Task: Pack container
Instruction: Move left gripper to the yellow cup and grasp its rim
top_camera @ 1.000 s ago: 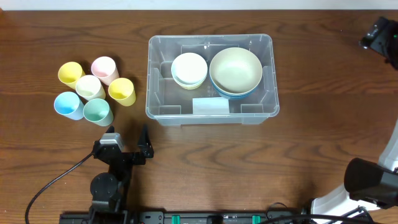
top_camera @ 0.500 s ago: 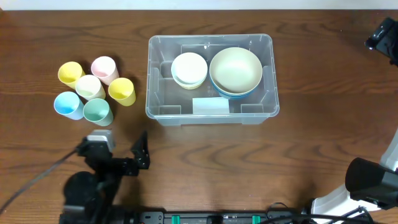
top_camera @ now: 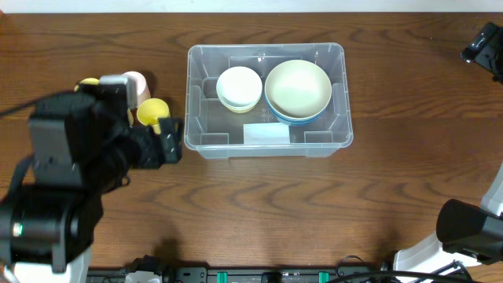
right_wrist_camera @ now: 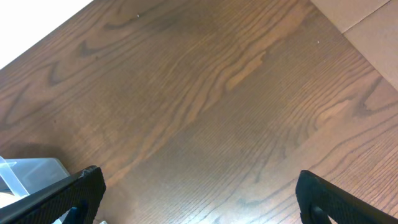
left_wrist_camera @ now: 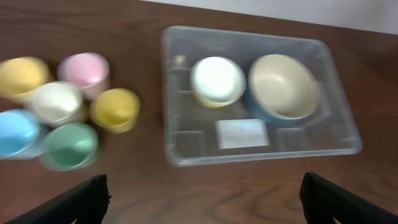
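Observation:
I need to lower my left gripper and reach outward to the rim of the yellow cup (top_camera: 143,115) (left_wrist_camera: 96,109) nearest the container, because that cup stands below my gripper and farther outward.
The container (top_camera: 206,140) is a clear plastic bin at the table's centre, with a white label on its near wall. Inside it sit a stack of small white bowls (top_camera: 239,86) and a large cream bowl (top_camera: 298,88) nested in a blue one. Left of the container (left_wrist_camera: 186,144) stand several pastel cups: yellow (left_wrist_camera: 114,109), pink (left_wrist_camera: 85,70), cream (left_wrist_camera: 57,102), green (left_wrist_camera: 71,144) and blue (left_wrist_camera: 15,132). My left gripper (left_wrist_camera: 202,199) hangs high above the table, open and empty. In the overhead view the left gripper (top_camera: 161,140) and its arm cover most cups. My right gripper (right_wrist_camera: 199,193) is open over bare wood at the far right.
A corner of the container (right_wrist_camera: 25,171) shows at the lower left of the right wrist view. The right arm's base (top_camera: 471,228) stands at the front right corner. Dark wooden tabletop (top_camera: 314,204) lies in front of the bin.
My left arm has lifted from the table's front edge and swung back and left, so it now covers the cups from above. The right gripper has barely moved.

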Controlling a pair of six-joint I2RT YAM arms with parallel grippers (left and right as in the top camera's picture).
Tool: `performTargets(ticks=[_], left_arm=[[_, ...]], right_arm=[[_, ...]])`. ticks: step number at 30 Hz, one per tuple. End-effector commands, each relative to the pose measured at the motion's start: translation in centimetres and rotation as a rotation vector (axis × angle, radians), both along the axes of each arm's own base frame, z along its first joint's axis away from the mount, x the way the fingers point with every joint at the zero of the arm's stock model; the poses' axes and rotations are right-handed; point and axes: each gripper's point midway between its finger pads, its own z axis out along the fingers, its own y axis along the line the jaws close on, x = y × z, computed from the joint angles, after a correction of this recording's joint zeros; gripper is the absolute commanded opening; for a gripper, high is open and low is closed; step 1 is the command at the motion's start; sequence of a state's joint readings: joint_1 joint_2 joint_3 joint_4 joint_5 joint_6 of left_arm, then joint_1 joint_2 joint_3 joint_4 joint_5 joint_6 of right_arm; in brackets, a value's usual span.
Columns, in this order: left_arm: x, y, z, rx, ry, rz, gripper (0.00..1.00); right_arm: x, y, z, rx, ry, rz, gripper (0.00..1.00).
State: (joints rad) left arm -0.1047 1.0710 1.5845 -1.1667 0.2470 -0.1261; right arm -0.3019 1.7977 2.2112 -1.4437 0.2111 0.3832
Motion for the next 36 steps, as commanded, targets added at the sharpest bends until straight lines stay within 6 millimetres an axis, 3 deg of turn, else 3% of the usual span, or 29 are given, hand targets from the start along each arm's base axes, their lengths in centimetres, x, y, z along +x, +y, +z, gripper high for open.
performTargets(ticks=[1, 5, 9, 11, 24, 36], left_arm=[[0.7, -2.7, 0.2, -0.098, 0.031, -0.127, 0.98], [2.5, -2.1, -1.1, -0.064, 0.065, -0.096, 0.98], [4.5, 2.9, -4.4, -0.045, 0.209, 0.278, 0.99], [5.2, 4.3, -5.7, -0.044, 0.26, 0.366, 0.99], [9.5, 8.0, -14.9, 0.023, 0.547, 0.508, 0.9], [12.8, 10.1, -19.8, 0.141, 0.588, 0.558, 0.88]], right_arm=[[-0.5, -0.1, 1.1, -0.008, -0.032, -0.017, 0.99], [-0.5, -0.1, 1.1, -0.008, -0.032, -0.017, 0.99], [-0.5, -0.1, 1.1, -0.008, -0.032, -0.017, 0.99], [-0.5, -0.1, 1.1, -0.008, -0.032, -0.017, 0.99], [-0.5, -0.1, 1.1, -0.008, -0.032, -0.017, 0.99], [-0.5, -0.1, 1.1, -0.008, -0.032, -0.017, 0.99]])
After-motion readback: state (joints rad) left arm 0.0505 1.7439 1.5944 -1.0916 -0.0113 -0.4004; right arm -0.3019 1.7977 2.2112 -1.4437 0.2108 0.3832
